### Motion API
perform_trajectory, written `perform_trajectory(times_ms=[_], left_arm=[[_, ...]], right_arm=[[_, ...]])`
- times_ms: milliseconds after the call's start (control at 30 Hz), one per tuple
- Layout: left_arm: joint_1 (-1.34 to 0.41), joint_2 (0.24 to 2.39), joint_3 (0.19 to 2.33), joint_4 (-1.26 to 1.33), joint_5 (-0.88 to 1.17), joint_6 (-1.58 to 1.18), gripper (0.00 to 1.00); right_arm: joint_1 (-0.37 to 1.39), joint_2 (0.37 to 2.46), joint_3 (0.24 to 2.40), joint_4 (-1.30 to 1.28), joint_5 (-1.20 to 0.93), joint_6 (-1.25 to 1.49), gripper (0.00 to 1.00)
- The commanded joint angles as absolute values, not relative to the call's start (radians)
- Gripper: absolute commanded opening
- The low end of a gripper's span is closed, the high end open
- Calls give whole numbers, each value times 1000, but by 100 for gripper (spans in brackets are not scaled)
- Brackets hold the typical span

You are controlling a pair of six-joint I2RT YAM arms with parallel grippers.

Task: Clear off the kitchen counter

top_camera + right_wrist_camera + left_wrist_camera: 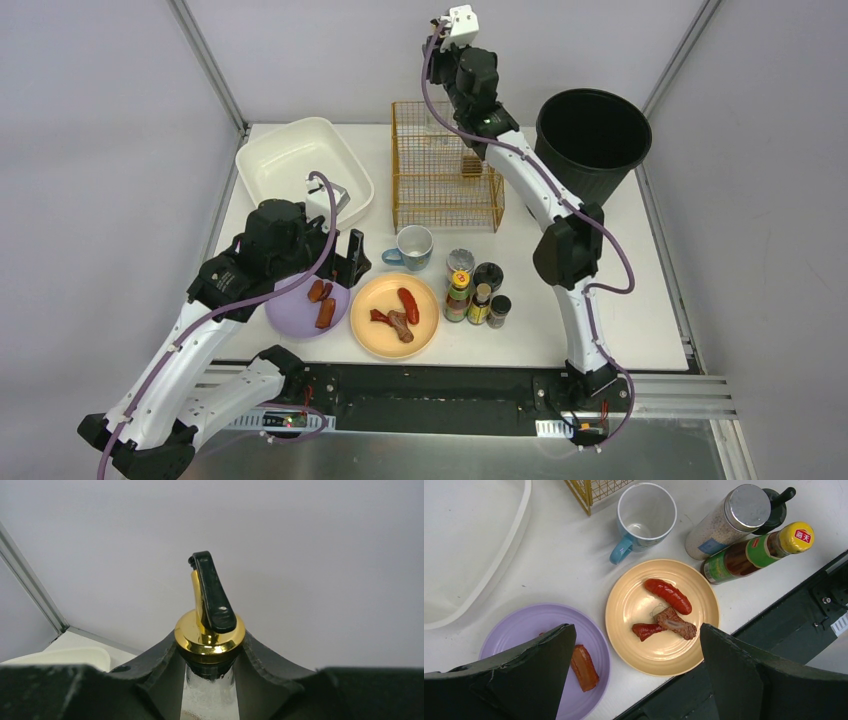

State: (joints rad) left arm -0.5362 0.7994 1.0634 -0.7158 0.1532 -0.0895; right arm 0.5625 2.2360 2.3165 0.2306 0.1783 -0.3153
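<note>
The glass bottle hangs upright above the back part of the gold wire basket (445, 185). The bottle goes down inside with my right gripper next and is released there.
The white kitchen counter (640, 300) carries dishes and bottles. My left gripper (340, 262) (638, 630) hangs open and holds nothing. It is above the gap between a purple plate (290, 318) (529, 625) with sausage pieces and a yellow plate (372, 300) (664, 652) holding a red sausage (669, 595) and meat pieces. My right gripper (433, 45) (210, 647) is shut on the neck of a glass bottle (210, 692) with a gold pourer cap (210, 630). It holds that bottle (472, 163) upright over the gold wire basket (445, 185).
A white basin (300, 160) sits at the back left and a black bin (592, 135) at the back right. A blue-handled mug (412, 246) (644, 517) stands behind the yellow plate. Several condiment bottles and jars (476, 290) (749, 545) cluster to its right.
</note>
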Motion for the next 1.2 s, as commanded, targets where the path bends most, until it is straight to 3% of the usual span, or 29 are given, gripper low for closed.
perform_trajectory(times_ms=[0,400,967,1167], left_arm=[[-538,795,1056,-691,162,-90,100],[-539,790,1055,-690,169,-95,100],[-540,781,1057,-690,178,-96,100],[-539,782,1057,-690,179,-98,100]], right_arm=[[566,2155,2307,450,167,-291,0],[585,2020,1939,586,206,-279,0],[610,1960,1771,616,253,-268,0],[618,1948,1766,590,268,-267,24]])
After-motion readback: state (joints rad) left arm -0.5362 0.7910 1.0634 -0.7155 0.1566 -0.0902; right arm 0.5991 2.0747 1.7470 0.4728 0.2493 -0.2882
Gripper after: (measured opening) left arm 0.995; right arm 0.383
